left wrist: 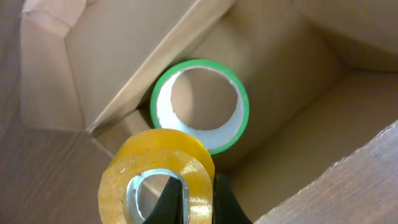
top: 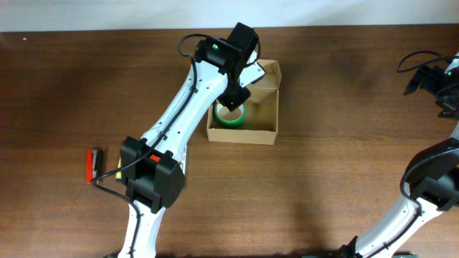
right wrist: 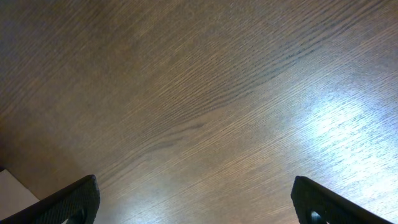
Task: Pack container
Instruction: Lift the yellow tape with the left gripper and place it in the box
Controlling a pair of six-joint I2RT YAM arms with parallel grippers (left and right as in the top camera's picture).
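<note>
The yellow tape roll goes down from my left gripper into the green tape roll's core below the gripper next and is released, since the core stands empty.
The container is an open tan cardboard box at the table's upper middle, its flap lid folded back; its inside also shows in the left wrist view. A green tape roll lies flat in its left part and shows in the left wrist view. My left gripper hovers over the box, shut on a yellow tape roll, one finger through its core, just above the green roll. My right gripper is open and empty over bare table at the far right.
A red-handled tool lies on the table at the left, beside the left arm's base. The right arm sits at the far right edge with cables.
</note>
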